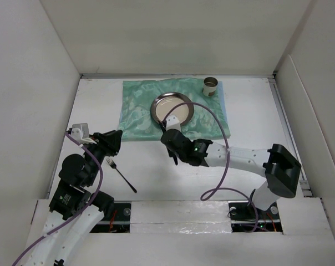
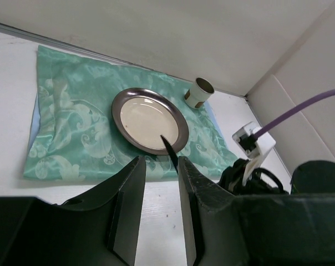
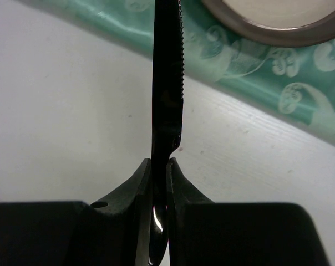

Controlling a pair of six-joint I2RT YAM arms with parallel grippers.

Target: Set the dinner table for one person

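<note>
My right gripper is holding the knife and needs to move outward next. Then it should turn the knife straight and lower it where the mat (image 1: 137,108) is empty beside the plate (image 1: 154,108) on the cup's side.
The white dinner table (image 1: 156,172) carries a mint-green patterned mat (image 1: 137,108) at the back. On the mat sit a round cream plate (image 1: 154,108) with a dark rim and a small white cup (image 1: 211,86) with brown squares. My right gripper (image 1: 170,137) is shut on a black serrated knife (image 3: 167,83) and holds it over the mat's near edge, just in front of the plate (image 3: 267,34). A black fork (image 1: 121,176) lies on the table at the front left. My left gripper (image 1: 115,141) is open and empty, above and just behind the fork, with its fingers (image 2: 128,188) pointing toward the plate (image 2: 118,105).
White walls enclose the table on three sides. A purple cable (image 1: 223,166) loops over the right arm. The cup (image 2: 199,92) stands at the mat's far right corner. The right arm stretches across the table's front right.
</note>
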